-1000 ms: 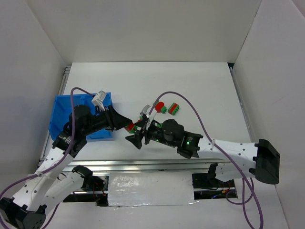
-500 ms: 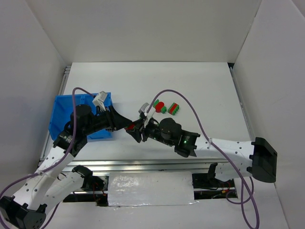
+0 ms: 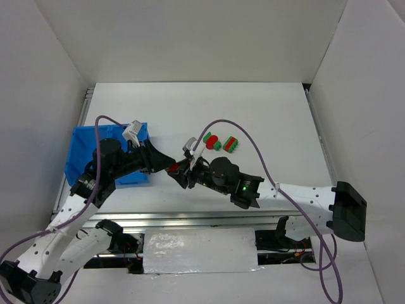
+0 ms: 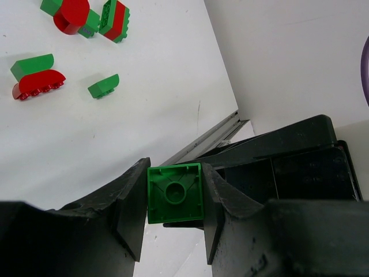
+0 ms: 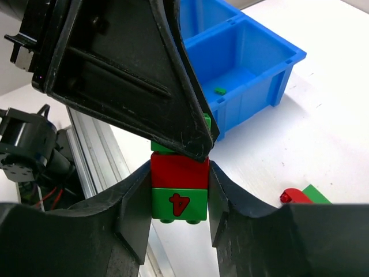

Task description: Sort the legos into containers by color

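The bin's nearer section has a tiny green piece (image 5: 219, 90) in it, so the robot's left gripper next needs to pull off its green brick and tilt down over that section.
A joined lego stack (image 5: 179, 187) hangs in the air between both arms: a green brick on one end, a red brick in the middle, a green brick marked 4 on the other. My left gripper (image 4: 174, 196) is shut on the plain green end brick (image 4: 174, 192). My right gripper (image 5: 179, 196) is shut on the red and numbered bricks. In the top view the two grippers meet at the stack (image 3: 173, 168), right of the blue bin (image 3: 79, 149). A tiny green piece (image 5: 219, 90) lies in the bin's nearer compartment (image 5: 242, 52).
Loose legos lie on the white table: a red-and-green cluster (image 3: 213, 142), a striped red-green block (image 3: 231, 145), a green arch (image 4: 31, 64), a red arch (image 4: 39, 85) and a small green piece (image 4: 104, 86). A metal rail (image 3: 190, 218) runs along the near table edge.
My right gripper has moved left up to the left gripper and closed its jaws onto the stack's red and numbered bricks. The left arm has stayed where it was.
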You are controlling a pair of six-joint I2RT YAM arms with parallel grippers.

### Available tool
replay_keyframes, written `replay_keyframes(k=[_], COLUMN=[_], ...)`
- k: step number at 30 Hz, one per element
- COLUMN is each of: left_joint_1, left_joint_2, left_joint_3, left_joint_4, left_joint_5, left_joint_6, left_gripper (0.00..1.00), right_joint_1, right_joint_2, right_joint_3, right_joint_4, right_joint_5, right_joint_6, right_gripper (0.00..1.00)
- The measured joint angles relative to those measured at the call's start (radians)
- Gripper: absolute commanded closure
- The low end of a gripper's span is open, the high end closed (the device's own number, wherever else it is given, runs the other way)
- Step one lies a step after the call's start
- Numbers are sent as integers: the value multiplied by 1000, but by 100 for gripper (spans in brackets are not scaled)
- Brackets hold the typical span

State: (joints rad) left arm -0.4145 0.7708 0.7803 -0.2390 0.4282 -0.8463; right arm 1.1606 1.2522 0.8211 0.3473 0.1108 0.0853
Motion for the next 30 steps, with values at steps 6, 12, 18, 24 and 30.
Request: replay_keyframes(k=[6, 12, 18, 24, 30], left_joint_1=[0, 3, 22, 131, 202], left_joint_2=[11, 31, 36, 115, 271], left_joint_3=[24, 74, 129, 150, 157], left_joint_4=[-21, -62, -108, -216, -265], left_joint_5=[-5, -31, -101, -428, -683], left_joint_6=[5, 29, 59, 56, 29], left_gripper=[100, 100, 100, 97, 81], right_joint_1=[0, 0, -3, -9, -10], right_joint_2=[-3, -39, -59, -114, -191], right_joint_3=[-14, -79, -119, -161, -161], right_joint_4=[34, 55, 53, 38, 6], right_joint_5=[-1, -25, -14, 24, 33], right_joint_6=[-6, -21, -27, -12, -2], right_gripper=[100, 100, 100, 100, 100])
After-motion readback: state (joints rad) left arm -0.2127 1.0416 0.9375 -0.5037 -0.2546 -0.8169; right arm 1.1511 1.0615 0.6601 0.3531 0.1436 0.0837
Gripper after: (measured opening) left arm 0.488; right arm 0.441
